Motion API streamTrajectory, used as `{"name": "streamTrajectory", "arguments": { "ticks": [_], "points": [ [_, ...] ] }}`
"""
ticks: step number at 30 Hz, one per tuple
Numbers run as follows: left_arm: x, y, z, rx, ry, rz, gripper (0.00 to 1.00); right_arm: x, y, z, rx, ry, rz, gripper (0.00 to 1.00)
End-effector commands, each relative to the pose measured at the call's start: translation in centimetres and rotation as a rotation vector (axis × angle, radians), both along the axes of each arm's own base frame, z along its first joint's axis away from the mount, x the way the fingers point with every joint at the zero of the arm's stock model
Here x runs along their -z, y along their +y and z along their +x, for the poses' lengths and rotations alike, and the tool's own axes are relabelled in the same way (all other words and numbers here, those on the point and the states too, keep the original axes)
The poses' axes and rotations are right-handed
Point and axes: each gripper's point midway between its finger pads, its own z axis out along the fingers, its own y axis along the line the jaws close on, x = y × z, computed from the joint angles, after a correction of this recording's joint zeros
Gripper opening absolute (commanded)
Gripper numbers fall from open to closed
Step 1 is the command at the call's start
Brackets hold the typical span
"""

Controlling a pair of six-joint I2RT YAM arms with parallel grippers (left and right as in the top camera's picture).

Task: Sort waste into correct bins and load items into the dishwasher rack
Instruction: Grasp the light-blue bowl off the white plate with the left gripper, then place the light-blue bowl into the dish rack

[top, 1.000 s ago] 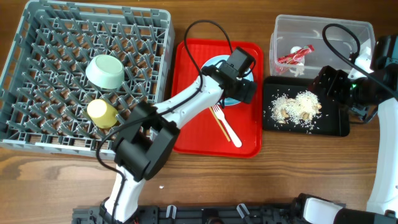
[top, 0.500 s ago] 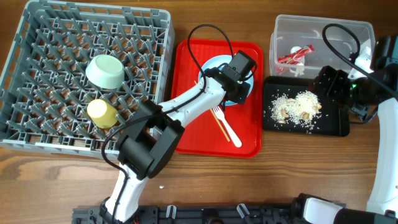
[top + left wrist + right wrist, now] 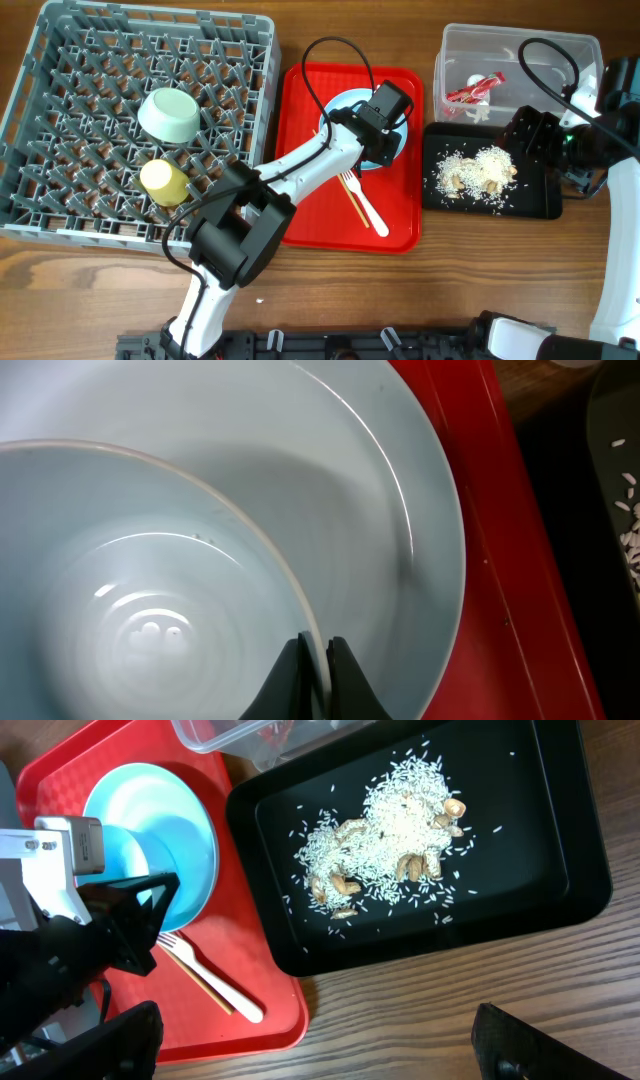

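Observation:
The bowl goes up and across in my left gripper next, tilts into the rack's empty far end point(image 3: 206, 66), to its left in the overhead view, and is then released.
A white bowl point(image 3: 150, 590) sits on the light blue plate point(image 3: 390, 510) on the red tray point(image 3: 300, 150). My left gripper point(image 3: 318, 645) is shut on the bowl's rim, one finger inside and one outside. From overhead, the left gripper point(image 3: 385, 108) covers most of the bowl and plate point(image 3: 340, 105). The white fork point(image 3: 362, 200) and chopsticks point(image 3: 352, 205) lie on the tray just in front of it. My right gripper point(image 3: 320, 1040) hangs open over the right end of the black tray point(image 3: 580, 890) holding rice scraps point(image 3: 390, 830). The red-and-white wrapper point(image 3: 474, 90) lies in the clear tub point(image 3: 520, 45).
The grey dishwasher rack point(image 3: 80, 60) fills the left side and holds a pale green bowl point(image 3: 168, 114) and a yellow cup point(image 3: 162, 180). The left arm stretches diagonally across the red tray's front left corner. A cable loops above the tray.
My left gripper has closed on the bowl's rim after shifting slightly over the plate. The right arm, the bins and the rack's contents have not moved.

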Motion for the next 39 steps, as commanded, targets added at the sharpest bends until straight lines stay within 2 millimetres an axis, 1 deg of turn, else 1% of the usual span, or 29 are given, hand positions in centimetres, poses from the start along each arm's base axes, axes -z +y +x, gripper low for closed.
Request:
{"name": "streamTrajectory", "arguments": {
  "ticks": [1, 3, 4, 6, 8, 9, 10, 12, 13, 14, 17, 19, 21, 24, 26, 29, 32, 34, 37, 39],
  "points": [
    [0.0, -0.2, -0.6, 0.005, 0.023, -0.009, 0.04, -0.9, 0.1, 0.0, -0.011, -0.031, -0.003, 1.0],
    [-2.0, -0.4, -0.4, 0.005, -0.006, -0.036, 0.04, -0.9, 0.1, 0.0, -0.014, -0.032, -0.004, 1.0],
    [-3.4, -0.4, -0.3, 0.004, -0.025, -0.053, 0.04, -0.9, 0.1, 0.0, -0.014, -0.032, -0.004, 1.0],
    [-6.4, -0.2, -0.1, 0.0, -0.064, -0.088, 0.04, -0.9, 0.1, 0.0, -0.014, -0.032, -0.004, 1.0],
    [-9.9, 0.3, 0.3, 0.012, -0.117, -0.13, 0.04, -0.9, 0.1, 0.0, -0.014, -0.032, -0.004, 1.0],
    [-11.9, 0.9, 0.6, 0.001, -0.147, -0.155, 0.04, -0.9, 0.1, 0.0, -0.014, -0.032, -0.004, 1.0],
    [-13.4, 1.6, 0.9, -0.013, -0.169, -0.172, 0.04, -0.9, 0.1, 0.0, -0.014, -0.032, -0.004, 1.0],
    [-16.2, 3.2, 1.6, -0.041, -0.201, -0.214, 0.04, -0.9, 0.1, 0.0, -0.014, -0.032, -0.004, 1.0],
    [-17.2, 3.7, 1.8, -0.044, -0.205, -0.243, 0.04, -0.9, 0.1, 0.0, -0.014, -0.032, -0.004, 1.0],
    [-18.8, 4.6, 2.0, -0.046, -0.207, -0.29, 0.04, -0.9, 0.1, 0.0, -0.014, -0.032, -0.004, 1.0],
    [-21.8, 7.5, 3.0, -0.048, -0.209, -0.395, 0.04, -0.9, 0.1, 0.0, -0.014, -0.032, -0.004, 1.0],
    [-23.2, 9.4, 3.5, -0.012, -0.198, -0.472, 0.04, -0.9, 0.1, 0.0, -0.014, -0.032, -0.004, 1.0],
    [-24.0, 11.7, 4.3, -0.015, -0.167, -0.556, 0.04, -0.9, 0.1, 0.0, -0.014, -0.032, -0.005, 1.0],
    [-25.0, 16.4, 5.6, 0.001, -0.128, -0.708, 0.04, -0.9, 0.1, 0.0, -0.014, -0.032, -0.004, 1.0],
    [-25.2, 19.5, 6.5, -0.011, -0.116, -0.792, 0.04, -0.9, 0.1, 0.0, -0.014, -0.032, -0.004, 1.0],
    [-25.4, 22.9, 7.3, 0.001, -0.101, -0.911, 0.04, -0.9, 0.1, 0.0, -0.014, -0.032, -0.004, 1.0],
    [-25.4, 25.2, 7.6, 0.038, -0.087, -1.014, 0.04, -0.9, 0.1, 0.0, -0.014, -0.032, -0.005, 1.0],
    [-24.9, 26.5, 8.0, 0.055, -0.083, -1.064, 0.04, -0.9, 0.1, 0.0, -0.014, -0.032, -0.004, 0.99],
    [-23.1, 28.5, 9.1, 0.049, -0.073, -1.11, 0.04, -0.9, 0.1, 0.0, -0.014, -0.032, -0.004, 1.0],
    [-21.8, 29.4, 9.7, 0.037, -0.062, -1.128, 0.04, -0.9, 0.1, 0.0, -0.014, -0.032, -0.004, 1.0]
  ]
}}
